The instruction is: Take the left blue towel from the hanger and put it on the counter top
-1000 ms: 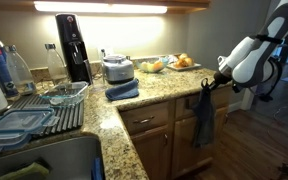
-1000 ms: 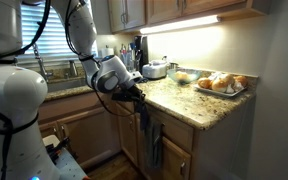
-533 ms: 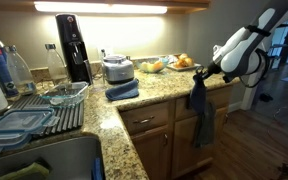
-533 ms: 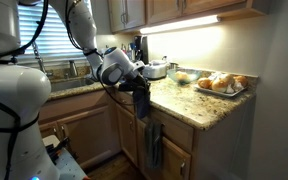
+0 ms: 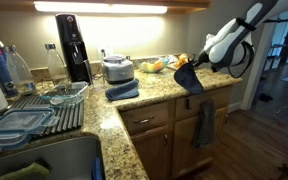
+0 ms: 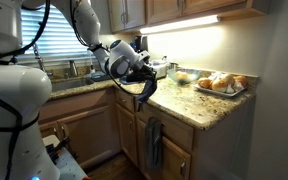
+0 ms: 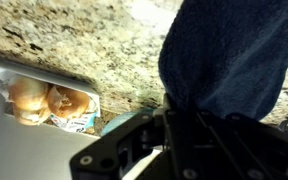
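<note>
The towel is still hanging limp from my gripper's fingers above the counter top's edge, so I will next lower it toward the granite counter top (image 6: 162, 92) (image 7: 136, 65) and let go there.
My gripper (image 5: 195, 68) is shut on the left blue towel (image 5: 188, 79), a dark slate-blue cloth that hangs limp from the jaws just above the counter top's (image 5: 154, 88) rounded edge. In the other exterior view the gripper (image 6: 144, 76) holds the towel (image 6: 147, 90) over the granite counter top (image 6: 189, 100). In the wrist view the towel (image 7: 229, 50) fills the upper right, bunched into the gripper (image 7: 184, 112), with the speckled counter top (image 7: 74, 35) behind it.
A greyer-blue towel (image 5: 203, 122) still hangs on the cabinet front (image 6: 154, 140). A tray of onions (image 6: 222, 84) (image 7: 44, 100) lies close by the gripper. A folded light blue cloth (image 5: 122, 90), an appliance (image 5: 117, 68) and a dish rack (image 5: 44, 108) stand further along.
My gripper has risen from about counter height to above the counter top, lifting the dark blue towel from in front of the cabinet and carrying it over the counter's edge.
</note>
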Controlling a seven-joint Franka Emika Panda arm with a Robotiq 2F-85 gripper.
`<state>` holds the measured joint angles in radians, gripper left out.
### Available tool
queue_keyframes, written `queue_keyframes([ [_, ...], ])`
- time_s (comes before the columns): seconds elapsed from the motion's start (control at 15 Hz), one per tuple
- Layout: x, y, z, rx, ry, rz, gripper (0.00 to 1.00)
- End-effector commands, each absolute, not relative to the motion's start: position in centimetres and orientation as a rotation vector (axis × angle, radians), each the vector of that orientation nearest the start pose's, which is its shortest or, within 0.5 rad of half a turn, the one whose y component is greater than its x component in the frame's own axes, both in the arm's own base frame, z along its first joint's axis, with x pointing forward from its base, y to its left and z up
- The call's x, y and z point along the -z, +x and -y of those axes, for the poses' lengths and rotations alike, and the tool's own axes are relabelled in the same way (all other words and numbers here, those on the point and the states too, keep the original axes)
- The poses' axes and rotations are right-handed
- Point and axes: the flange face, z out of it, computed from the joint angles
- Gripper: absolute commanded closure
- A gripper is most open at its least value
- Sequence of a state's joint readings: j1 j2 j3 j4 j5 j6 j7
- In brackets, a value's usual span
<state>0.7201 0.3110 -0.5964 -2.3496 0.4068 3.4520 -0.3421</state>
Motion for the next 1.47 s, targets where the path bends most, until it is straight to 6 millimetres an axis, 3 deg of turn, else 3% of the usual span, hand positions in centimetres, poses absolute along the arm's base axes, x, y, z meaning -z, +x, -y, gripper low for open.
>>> queue_keyframes([
  [0.0, -31.9, 57.9, -3.3, 1.417, -3.054, 0.166, 0.92],
  [0.27, -29.3, 58.8, -3.5, 1.379, -3.096, 0.187, 0.93],
  [0.33, -29.0, 58.8, -3.5, 1.367, -3.105, 0.193, 0.64],
  [0.4, -28.7, 58.8, -3.6, 1.358, -3.108, 0.194, 0.63],
  [1.07, -30.8, 56.4, -4.5, 1.313, -3.077, 0.215, 0.02],
  [1.2, -31.1, 55.9, -4.5, 1.302, -3.071, 0.194, 0.00],
  [1.27, -30.1, 57.7, -4.8, 1.364, -3.079, 0.227, 0.06],
  [1.4, -30.3, 57.3, -4.8, 1.358, -3.074, 0.217, 0.00],
])
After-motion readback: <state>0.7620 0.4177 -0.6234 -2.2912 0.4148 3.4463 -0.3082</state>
